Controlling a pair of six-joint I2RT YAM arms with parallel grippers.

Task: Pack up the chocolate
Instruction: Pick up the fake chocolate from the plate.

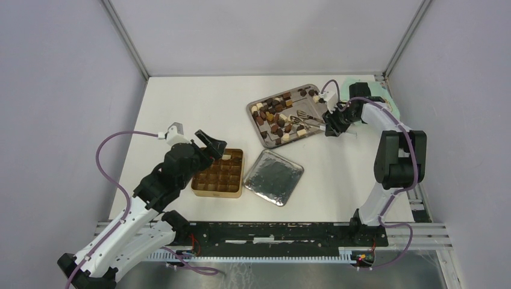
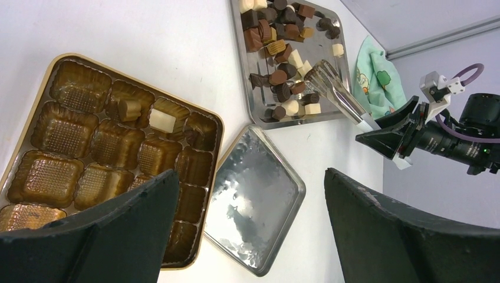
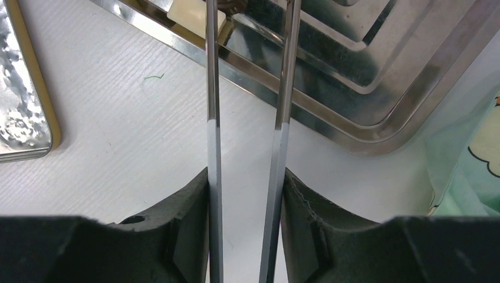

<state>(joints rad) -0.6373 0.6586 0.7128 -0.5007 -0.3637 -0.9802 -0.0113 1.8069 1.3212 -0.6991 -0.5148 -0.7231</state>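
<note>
Next I should swing my left gripper left in the top view, turning it down onto the tin's rim (image 2: 27,119) opposite the lid, because that rim borders bare tabletop.
The chocolate (image 1: 280,111) is a heap of dark, light brown and cream pieces in a steel tray (image 1: 265,143) at the back right. The long silver tongs (image 1: 307,122) reach over that tray, tips among the pieces. My right gripper (image 1: 331,123) is shut on the tongs; in the right wrist view both tong arms (image 3: 213,88) run between my fingers (image 3: 306,200), held slightly apart. The gold gridded tin (image 2: 65,127) holds a light brown piece (image 2: 130,109) and a cream piece (image 2: 162,121). My left gripper (image 2: 249,174) hangs open and empty above the tin's back edge.
A silver square lid (image 1: 277,177) lies beside the tin on its right. A green printed cloth (image 2: 374,82) sits past the tray at the far right. The right arm's cable (image 1: 328,87) loops over the tray's back corner.
</note>
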